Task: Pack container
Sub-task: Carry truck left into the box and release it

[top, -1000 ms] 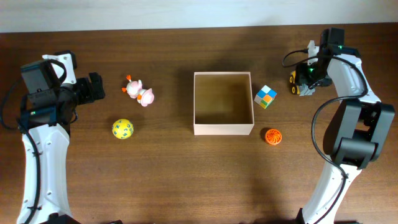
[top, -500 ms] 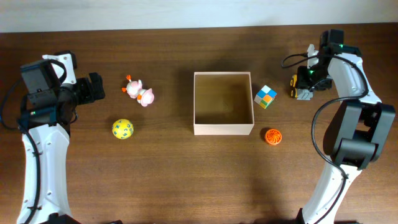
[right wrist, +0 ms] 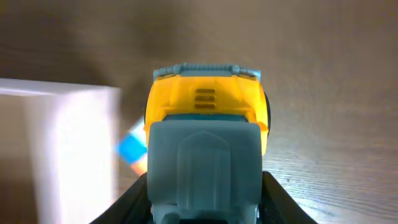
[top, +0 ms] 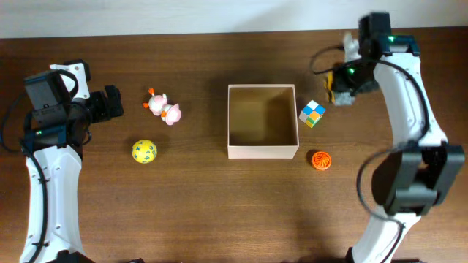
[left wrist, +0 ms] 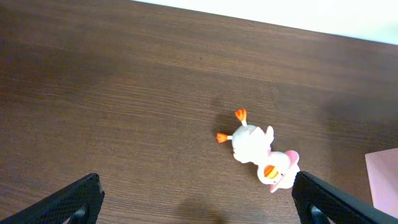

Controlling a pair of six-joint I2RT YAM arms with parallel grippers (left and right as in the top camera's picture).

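Note:
My right gripper holds the truck (right wrist: 205, 143) and will next carry it left in the overhead view, over the container's empty inside. It will then lower the truck by the container's cube-side and let go.
The container (top: 262, 153), a square open box with white walls and a tan inside, stands mid-table; its white wall (right wrist: 74, 155) shows blurred at the left of the right wrist view. My right gripper (top: 342, 80) is shut on a yellow and grey toy truck (right wrist: 205, 143), lifted above the table to the container's upper right. My left gripper (left wrist: 199, 202) hangs open over bare wood at the far left. Just beyond it lies a pink and white duck toy (left wrist: 260, 152), also seen from overhead (top: 165, 108).
A yellow patterned ball (top: 144, 151) lies left of the container. A multicoloured cube (top: 312, 113) sits against its right side, with an orange ridged ball (top: 320, 160) below that. The table's back edge runs along the top.
My right gripper has closed on the toy truck, lifted it off the table and carried it left toward the container. The left arm has not moved.

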